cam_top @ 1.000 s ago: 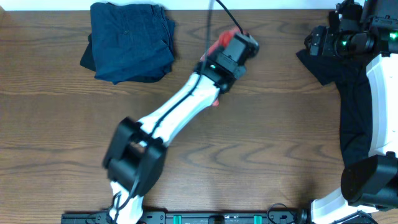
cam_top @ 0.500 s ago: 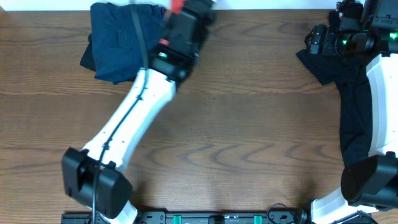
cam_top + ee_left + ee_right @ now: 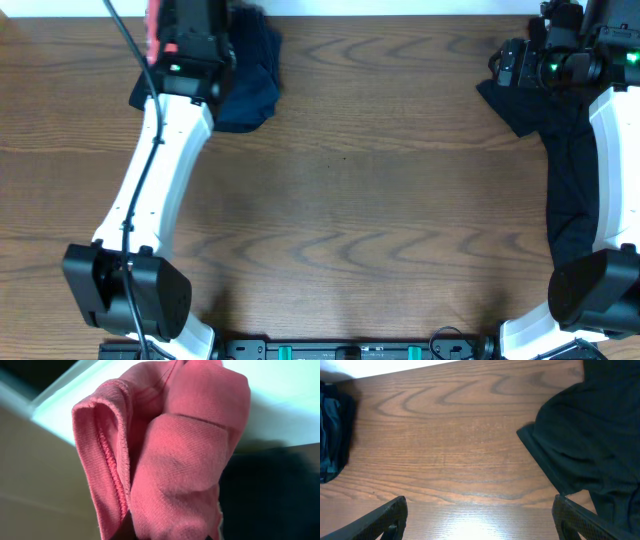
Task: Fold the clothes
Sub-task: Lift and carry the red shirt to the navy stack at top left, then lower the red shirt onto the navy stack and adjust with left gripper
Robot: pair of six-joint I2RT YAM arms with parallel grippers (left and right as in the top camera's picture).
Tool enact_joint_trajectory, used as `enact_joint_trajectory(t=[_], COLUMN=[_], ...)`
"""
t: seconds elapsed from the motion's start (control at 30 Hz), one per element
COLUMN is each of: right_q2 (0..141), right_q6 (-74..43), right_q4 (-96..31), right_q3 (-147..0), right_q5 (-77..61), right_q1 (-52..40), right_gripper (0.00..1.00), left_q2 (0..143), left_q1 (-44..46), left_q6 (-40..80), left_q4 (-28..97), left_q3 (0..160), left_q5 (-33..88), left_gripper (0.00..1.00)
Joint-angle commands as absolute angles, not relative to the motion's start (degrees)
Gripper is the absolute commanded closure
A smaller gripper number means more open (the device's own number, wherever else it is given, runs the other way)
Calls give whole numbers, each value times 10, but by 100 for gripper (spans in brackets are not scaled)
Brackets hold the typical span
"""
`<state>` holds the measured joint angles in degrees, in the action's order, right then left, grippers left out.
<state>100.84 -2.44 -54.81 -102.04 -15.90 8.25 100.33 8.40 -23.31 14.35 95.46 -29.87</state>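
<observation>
The bunched coral-red T-shirt (image 3: 170,455) hangs above the navy garment (image 3: 250,75), so my left gripper needs to go down and to the right in the overhead view, onto the navy garment.
My left gripper (image 3: 170,15) is shut on the bunched coral-red T-shirt (image 3: 170,455), which fills the left wrist view; in the overhead view only a red sliver (image 3: 152,25) shows at the arm's left side. It hangs over the folded dark navy garment (image 3: 250,75) at the table's far left. A black garment (image 3: 565,170) lies along the right edge under my right arm, also seen in the right wrist view (image 3: 590,445). My right gripper (image 3: 480,520) is open and empty above bare table near it.
The table's far edge (image 3: 400,14) meets a white wall just behind the left gripper. The right arm's base (image 3: 590,290) stands at the front right. The navy pile also shows at the left of the right wrist view (image 3: 332,435).
My left arm has swung left across the table's far side, carrying the coral-red T-shirt from the centre back to over the navy pile. The right arm has not moved.
</observation>
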Motion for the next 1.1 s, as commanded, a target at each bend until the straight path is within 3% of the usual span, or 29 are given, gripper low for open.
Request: enact_joint_trajectory(t=[0.0, 0.5, 1.07], right_q2=[1007, 1007, 1007], right_q6=[-25, -14, -15], right_q4=[-548, -566, -559], right_q3=[-1023, -1023, -1023], right_q5=[-166, -165, -170], right_q1=[78, 78, 77], right_gripper=[10, 11, 12], left_q2=[1006, 1153, 1245], left_q1=[44, 41, 110], left_q6=[-261, -246, -61], left_q4=[134, 69, -51], left_q3=[960, 960, 960], left_q5=[-337, -355, -288], left_gripper=[94, 94, 94])
